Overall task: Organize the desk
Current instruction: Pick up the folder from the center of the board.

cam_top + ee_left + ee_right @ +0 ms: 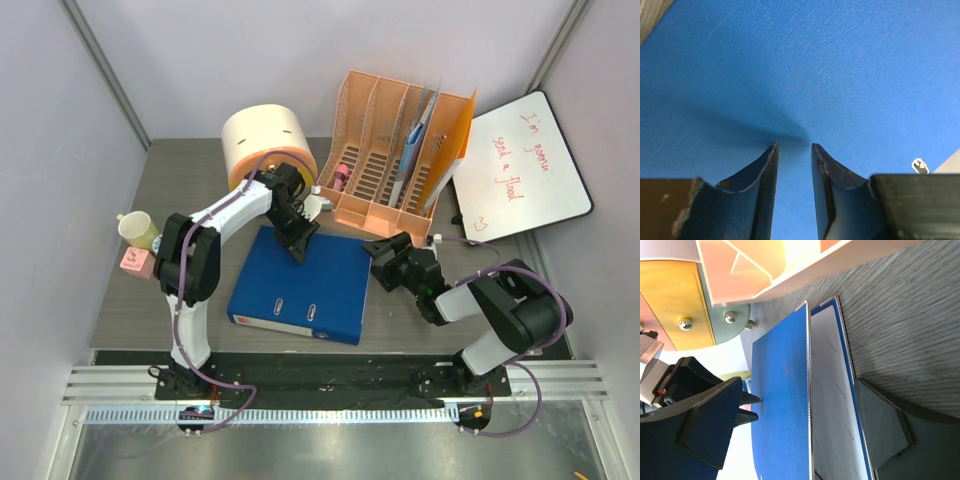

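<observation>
The top cover's free edge is to the left of my right gripper in the top view. My right gripper should next narrow and slide toward the binder onto that edge of the cover.
A blue ring binder lies flat in the middle of the dark grey wood-grain desk. My left gripper points down onto the binder's top cover. In the left wrist view its tips stand a narrow gap apart on the blue cover, with nothing between them. My right gripper is at the binder's right edge. In the right wrist view it is wide open and straddles that edge, one finger above the cover and one on the desk side.
An orange file organizer with folders stands behind the binder, a pink item in its left slot. A white whiteboard leans at the right. A cream cylinder is at the back, with a yellow cup and pink cube at the left.
</observation>
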Tool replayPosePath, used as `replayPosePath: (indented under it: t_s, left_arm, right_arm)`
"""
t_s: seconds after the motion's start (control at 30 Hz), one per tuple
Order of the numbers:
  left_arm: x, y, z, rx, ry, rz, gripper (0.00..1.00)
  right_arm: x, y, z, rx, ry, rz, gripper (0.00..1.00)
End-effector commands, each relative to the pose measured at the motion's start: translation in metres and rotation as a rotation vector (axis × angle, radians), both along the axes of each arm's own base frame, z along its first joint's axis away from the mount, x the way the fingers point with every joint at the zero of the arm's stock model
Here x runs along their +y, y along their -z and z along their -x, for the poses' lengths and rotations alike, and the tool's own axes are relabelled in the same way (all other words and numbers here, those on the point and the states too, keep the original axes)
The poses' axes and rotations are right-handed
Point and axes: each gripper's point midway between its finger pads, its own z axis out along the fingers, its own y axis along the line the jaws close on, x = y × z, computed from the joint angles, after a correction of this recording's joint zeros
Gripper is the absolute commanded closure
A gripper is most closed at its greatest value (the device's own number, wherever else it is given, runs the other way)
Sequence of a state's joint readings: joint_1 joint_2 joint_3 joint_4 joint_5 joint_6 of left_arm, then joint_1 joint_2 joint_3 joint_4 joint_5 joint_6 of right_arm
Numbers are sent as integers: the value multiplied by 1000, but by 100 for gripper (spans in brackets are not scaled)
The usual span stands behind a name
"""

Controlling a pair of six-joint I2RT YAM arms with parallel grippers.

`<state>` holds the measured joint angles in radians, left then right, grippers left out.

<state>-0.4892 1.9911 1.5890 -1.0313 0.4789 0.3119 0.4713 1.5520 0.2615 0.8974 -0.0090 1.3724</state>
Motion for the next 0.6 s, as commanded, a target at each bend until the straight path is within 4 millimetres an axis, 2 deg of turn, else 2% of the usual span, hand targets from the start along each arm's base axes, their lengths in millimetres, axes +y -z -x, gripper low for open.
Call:
replayPosePath:
  t_s: [0.0,0.13,0.2,0.27,0.3,0.37,0.4,0.57]
  left_arm:
    - [-2,-4,3,-5,6,3,66]
    - [-2,-2,5,3,8,2,66]
    - [-2,-1,5,2,9,2,66]
    - [-2,-2,5,1,11,4,66]
    - [-2,-2,4,0,11,5,66]
    - [-3,-3,4,-3,12,6,66]
    - [-3,-3,4,-3,11,5,66]
    - [-2,-4,5,-7,16,3,66]
  right_arm:
    - [4,22,19,50,-59,34,0]
    - [7,22,24,56,-102,65,2]
    - [9,25,25,65,-133,96,7]
    - [15,22,28,61,-177,90,18]
    - [17,20,28,55,-188,87,33]
    - [20,18,29,51,-205,81,50]
    - [21,16,30,48,-210,76,53]
    - [27,21,38,64,-230,78,51]
